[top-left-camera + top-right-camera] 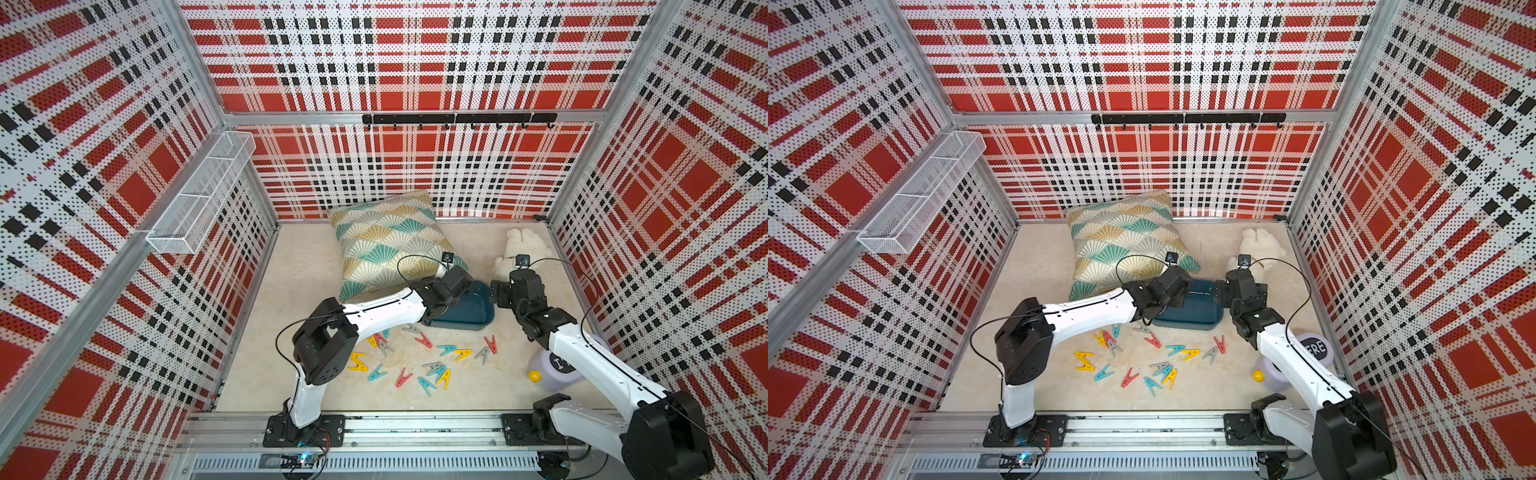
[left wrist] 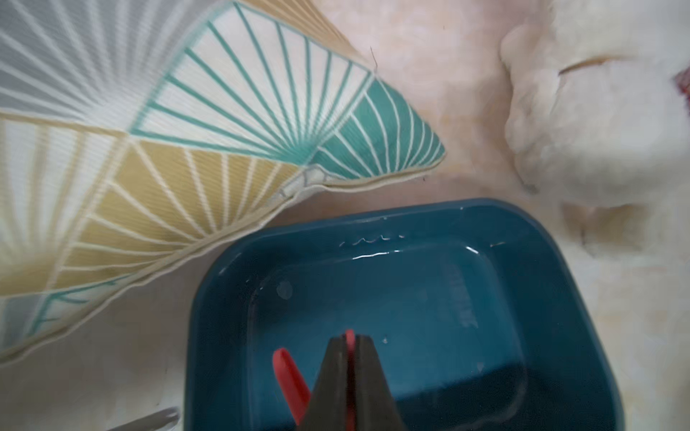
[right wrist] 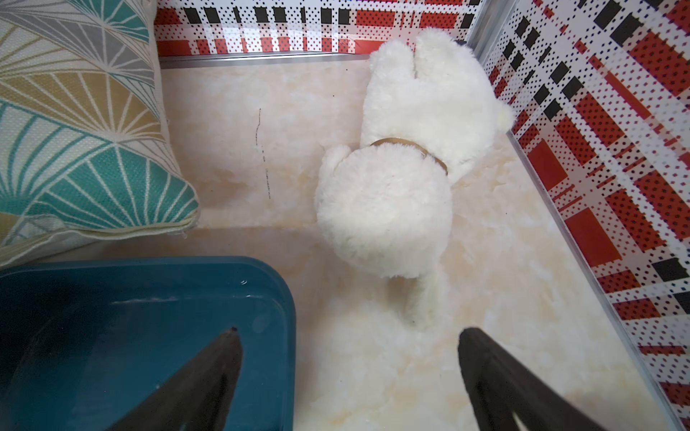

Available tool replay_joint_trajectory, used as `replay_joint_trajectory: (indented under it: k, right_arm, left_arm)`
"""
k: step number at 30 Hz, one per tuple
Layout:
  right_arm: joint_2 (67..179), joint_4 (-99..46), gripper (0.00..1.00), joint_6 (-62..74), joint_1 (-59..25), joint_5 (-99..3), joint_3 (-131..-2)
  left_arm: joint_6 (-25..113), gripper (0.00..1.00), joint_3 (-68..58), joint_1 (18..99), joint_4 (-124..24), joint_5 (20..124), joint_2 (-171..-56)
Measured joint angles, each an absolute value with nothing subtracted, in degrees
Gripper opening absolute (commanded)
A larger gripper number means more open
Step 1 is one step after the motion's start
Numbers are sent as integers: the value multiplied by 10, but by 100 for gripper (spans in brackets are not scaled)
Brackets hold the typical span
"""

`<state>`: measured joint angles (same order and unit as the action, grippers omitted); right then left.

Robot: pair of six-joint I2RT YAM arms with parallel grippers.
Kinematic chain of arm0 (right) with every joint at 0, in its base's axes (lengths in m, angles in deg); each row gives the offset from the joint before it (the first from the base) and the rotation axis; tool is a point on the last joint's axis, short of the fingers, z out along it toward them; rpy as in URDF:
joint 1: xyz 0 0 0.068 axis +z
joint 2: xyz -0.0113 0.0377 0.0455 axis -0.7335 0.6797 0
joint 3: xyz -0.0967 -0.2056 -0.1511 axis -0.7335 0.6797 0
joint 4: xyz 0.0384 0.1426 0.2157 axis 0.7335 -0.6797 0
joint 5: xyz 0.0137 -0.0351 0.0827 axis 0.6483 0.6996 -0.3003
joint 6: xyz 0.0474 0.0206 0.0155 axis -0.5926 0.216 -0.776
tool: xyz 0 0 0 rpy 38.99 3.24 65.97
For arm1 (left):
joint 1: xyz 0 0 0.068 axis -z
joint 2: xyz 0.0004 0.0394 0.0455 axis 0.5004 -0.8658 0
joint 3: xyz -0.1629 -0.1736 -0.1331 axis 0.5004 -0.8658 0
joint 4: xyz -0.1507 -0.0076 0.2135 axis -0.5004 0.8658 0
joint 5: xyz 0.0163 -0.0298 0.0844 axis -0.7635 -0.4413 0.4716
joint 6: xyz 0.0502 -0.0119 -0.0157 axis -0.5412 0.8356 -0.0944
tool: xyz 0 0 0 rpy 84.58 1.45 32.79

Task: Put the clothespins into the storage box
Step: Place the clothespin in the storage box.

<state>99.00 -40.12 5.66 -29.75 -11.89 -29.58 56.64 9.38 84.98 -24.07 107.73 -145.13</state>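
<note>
My left gripper lowers toward the storage box's end by the pillow next and releases the red clothespin, since the bare bottom of the storage box lies below.
The storage box is a dark teal tub in front of the pillow, with a bare bottom. My left gripper hangs over its inside, shut on a red clothespin whose free leg sticks out to one side. My right gripper stands open at the box's right end. One of its fingers is over the box and the other is over the floor, with nothing between them. Several clothespins lie scattered on the floor nearer the arm bases, among them red, yellow and teal ones.
A fan-patterned pillow leans against the back wall and touches the box's far left corner. A white plush toy lies at the back right. A lilac container with a yellow ball sits under the right arm. A white wire basket hangs on the left wall.
</note>
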Motion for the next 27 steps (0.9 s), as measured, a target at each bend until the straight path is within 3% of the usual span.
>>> replay_joint_trajectory:
  k: [11, 27]
  right_arm:
    - [994, -401, 97, 56, -299, -133, -296]
    - [996, -394, 97, 56, -299, -143, -291]
  left_arm:
    - [510, 4, 130, 813, -202, 1017, -1517]
    - [448, 6, 171, 798, -113, 1028, -1574]
